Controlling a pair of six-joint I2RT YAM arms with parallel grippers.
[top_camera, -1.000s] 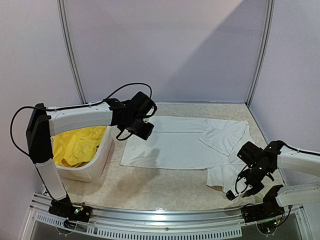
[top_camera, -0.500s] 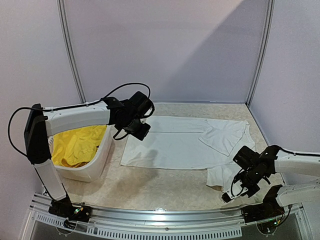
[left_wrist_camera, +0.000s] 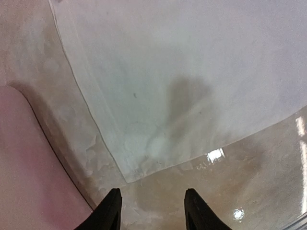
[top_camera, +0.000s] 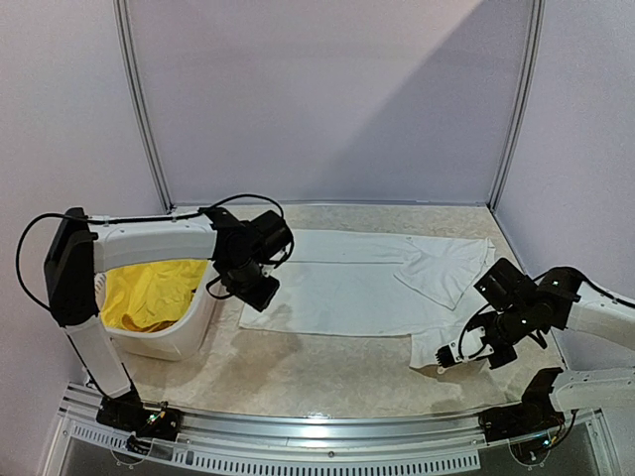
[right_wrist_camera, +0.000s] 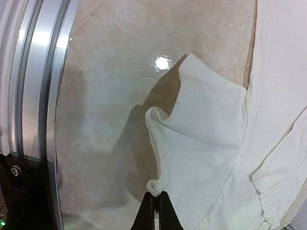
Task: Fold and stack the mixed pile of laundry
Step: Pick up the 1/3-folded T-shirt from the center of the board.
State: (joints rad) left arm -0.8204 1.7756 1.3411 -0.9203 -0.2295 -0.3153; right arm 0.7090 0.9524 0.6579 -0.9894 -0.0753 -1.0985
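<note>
My left gripper lowers its open fingers toward the basket and onto the T-shirt's near corner (top_camera: 244, 323) (left_wrist_camera: 129, 177) beside the basket next. That corner lies flat below my left gripper.
A white T-shirt (top_camera: 347, 283) lies spread flat on the table, one sleeve folded over at the right. My right gripper (top_camera: 448, 357) is shut on the hem of the near right sleeve. In the right wrist view the fingertips (right_wrist_camera: 156, 197) pinch a small fold of the white T-shirt (right_wrist_camera: 206, 143), and the sleeve edge stands lifted off the table. My left gripper (top_camera: 256, 288) hovers open over the shirt's near left corner. That corner of the T-shirt (left_wrist_camera: 128, 178) lies just ahead of the empty left gripper (left_wrist_camera: 152, 201). Bright yellow shorts (top_camera: 149, 293) fill the basket.
A white plastic basket (top_camera: 193, 322) stands at the left, close beside my left gripper, and its wall (left_wrist_camera: 29, 167) shows in the left wrist view. A metal rail (top_camera: 327, 451) runs along the table's near edge, also the rail (right_wrist_camera: 38, 96) near my right gripper. Walls enclose the back and sides.
My right gripper has shut on the sleeve hem and drawn it up and left. My left arm has swung toward the shirt's near left corner, still open.
</note>
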